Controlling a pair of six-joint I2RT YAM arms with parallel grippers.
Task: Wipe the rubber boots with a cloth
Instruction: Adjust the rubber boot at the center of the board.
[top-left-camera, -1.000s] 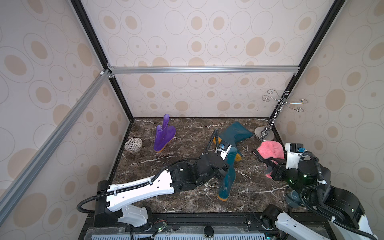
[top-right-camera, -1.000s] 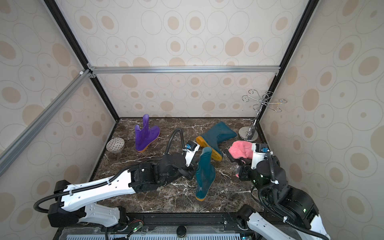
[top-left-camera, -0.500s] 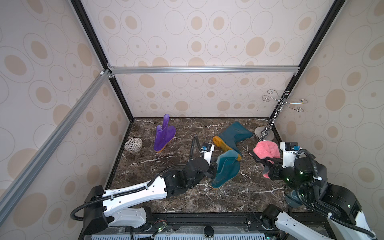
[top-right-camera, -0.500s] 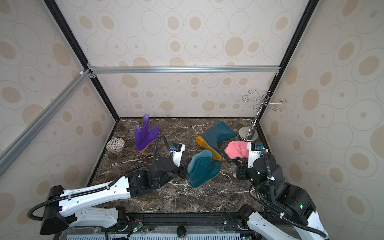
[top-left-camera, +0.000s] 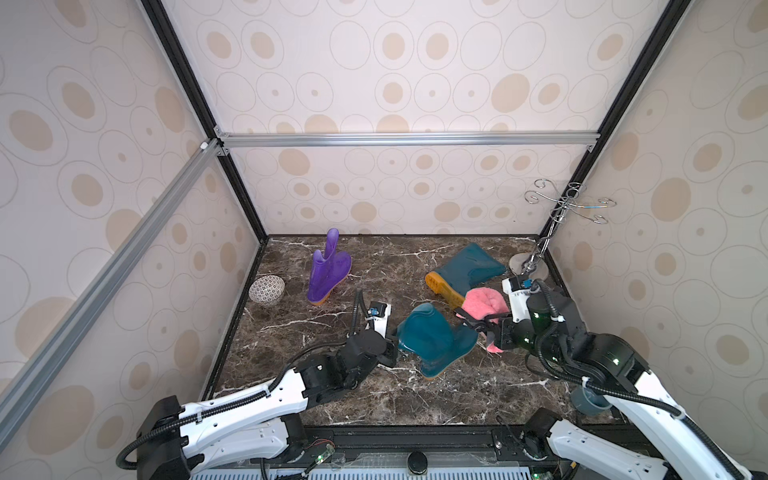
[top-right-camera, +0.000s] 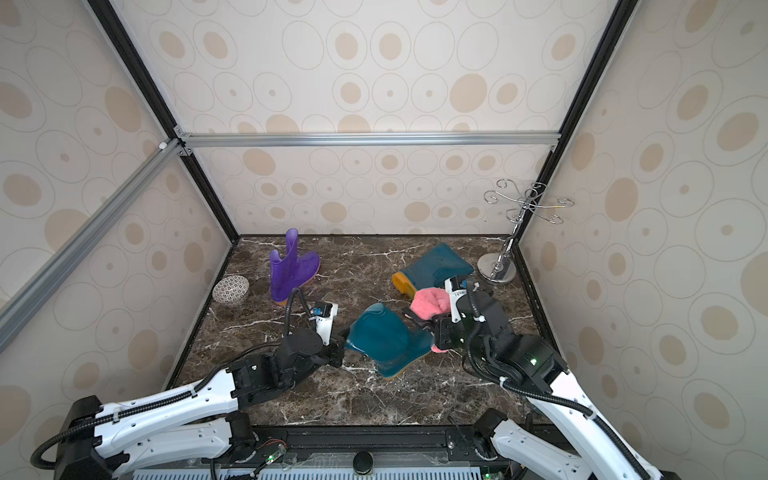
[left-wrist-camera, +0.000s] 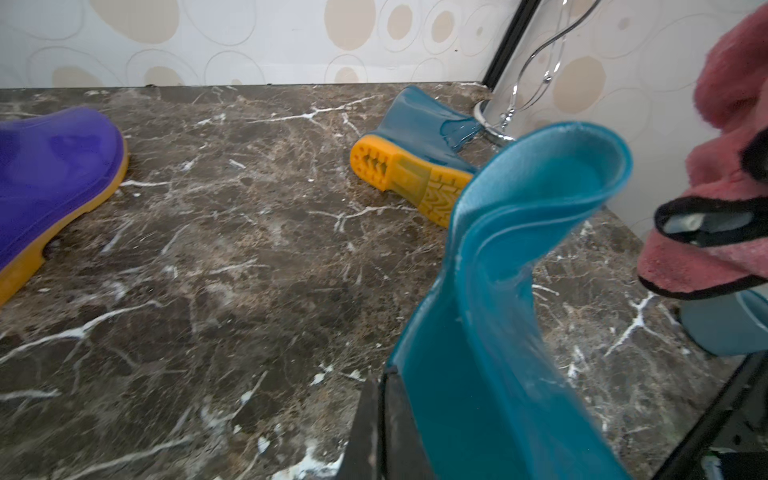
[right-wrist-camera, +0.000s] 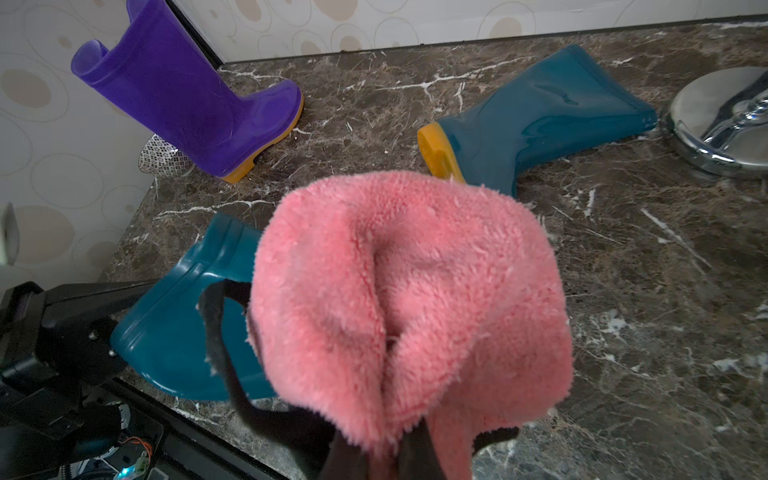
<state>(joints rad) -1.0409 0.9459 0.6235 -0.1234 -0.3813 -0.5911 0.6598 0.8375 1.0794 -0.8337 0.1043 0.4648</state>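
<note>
The left gripper brings the raised shaft down and back onto the bare tabletop below it and toward my base next, and releases the shaft's rim.
My left gripper (top-left-camera: 394, 345) (left-wrist-camera: 380, 415) is shut on the top rim of a teal rubber boot (top-left-camera: 432, 340) (top-right-camera: 386, 338) (left-wrist-camera: 519, 291). The boot is tipped over at mid-table with its sole toward the front. Just right of its foot, my right gripper (top-left-camera: 487, 332) (right-wrist-camera: 386, 457) is shut on the bunched pink cloth (top-left-camera: 484, 303) (top-right-camera: 432, 301) (right-wrist-camera: 407, 291), which hides its fingers. A second teal boot (top-left-camera: 465, 270) (right-wrist-camera: 540, 116) lies on its side behind the cloth. The purple boot (top-left-camera: 328, 270) (right-wrist-camera: 187, 108) stands upright at the back left.
A patterned bowl (top-left-camera: 267, 289) sits by the left wall. A chrome hook stand (top-left-camera: 528, 264) occupies the back right corner. A grey-blue cup (top-left-camera: 586, 401) stands near the front right, beside my right arm. Walls close in three sides of the marble table (top-left-camera: 374, 399).
The held teal boot went from hanging upright to tipped over as my left arm drew back toward the front left. My right gripper carried the cloth leftward, close to the boot.
</note>
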